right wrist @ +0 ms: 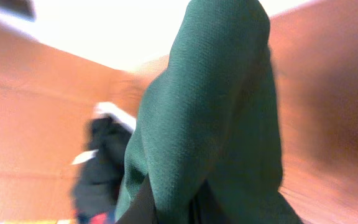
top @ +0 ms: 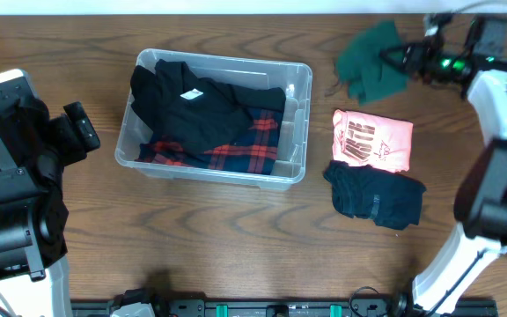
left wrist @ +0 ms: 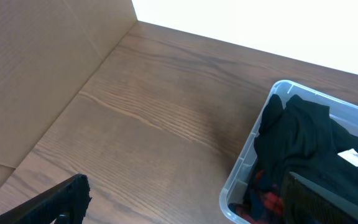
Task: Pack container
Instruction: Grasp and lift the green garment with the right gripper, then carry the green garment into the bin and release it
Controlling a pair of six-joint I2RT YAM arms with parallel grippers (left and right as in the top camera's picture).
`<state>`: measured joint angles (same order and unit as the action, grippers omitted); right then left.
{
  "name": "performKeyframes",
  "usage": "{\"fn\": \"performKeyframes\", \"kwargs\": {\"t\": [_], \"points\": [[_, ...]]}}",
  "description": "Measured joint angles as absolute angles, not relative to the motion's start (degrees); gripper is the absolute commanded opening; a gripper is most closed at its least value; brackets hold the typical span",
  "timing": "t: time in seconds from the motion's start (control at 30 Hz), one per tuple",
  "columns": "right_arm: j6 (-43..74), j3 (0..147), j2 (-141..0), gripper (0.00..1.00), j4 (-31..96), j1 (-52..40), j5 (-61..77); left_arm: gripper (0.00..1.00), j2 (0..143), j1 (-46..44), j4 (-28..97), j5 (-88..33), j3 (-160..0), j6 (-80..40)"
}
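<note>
I will next raise my right gripper, cross the container's end by the pink shirt and lower the green garment in, as the black garment [top: 196, 101] leaves that end less filled.
The clear plastic container [top: 299, 88] stands left of centre and holds a black garment [top: 196, 101] over a red plaid one [top: 236, 150]. It also shows in the left wrist view [left wrist: 244, 158]. My right gripper [top: 396, 58] is at the far right, shut on a dark green garment [top: 372, 62] and holding it lifted off the table. The green garment [right wrist: 210, 118] fills the right wrist view. My left gripper [left wrist: 179, 208] is open and empty, left of the container above bare table.
A pink folded shirt [top: 373, 141] and a dark navy garment [top: 377, 195] lie on the table right of the container. A cardboard wall [left wrist: 36, 68] stands at the left.
</note>
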<state>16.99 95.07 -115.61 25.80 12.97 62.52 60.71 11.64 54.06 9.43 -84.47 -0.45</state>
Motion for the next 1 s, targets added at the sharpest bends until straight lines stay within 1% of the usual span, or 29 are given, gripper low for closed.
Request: {"fn": "performKeyframes", "kwargs": {"t": [0.17,0.33,0.53,0.67,0.87,1.0], "points": [[18.3,95.7,-105.4,0.01,24.0,7.7,67.1,0.98,60.7,11.6,54.1,9.4,-84.5,-0.4],[23.6,95.9,-104.3,0.01,23.5,-1.1,65.4,0.98,60.7,11.6,54.0,9.4,-84.5,-0.4],[28.9,93.3,-105.4,0.01,23.9,-11.7,53.0,0.98,60.7,11.6,54.0,9.5,-84.5,-0.4],[31.7,90.1,-105.4,0.01,23.7,-16.1,43.2,0.98,60.7,11.6,54.1,9.5,-84.5,-0.4],[35.8,82.4,-105.4,0.01,23.0,-19.0,32.8,0.98,60.7,11.6,54.1,9.4,-84.5,-0.4],[37.4,76.2,-105.4,0.01,16.6,-20.4,28.3,0.98,60.7,11.6,54.0,9.4,-84.5,-0.5]]}}
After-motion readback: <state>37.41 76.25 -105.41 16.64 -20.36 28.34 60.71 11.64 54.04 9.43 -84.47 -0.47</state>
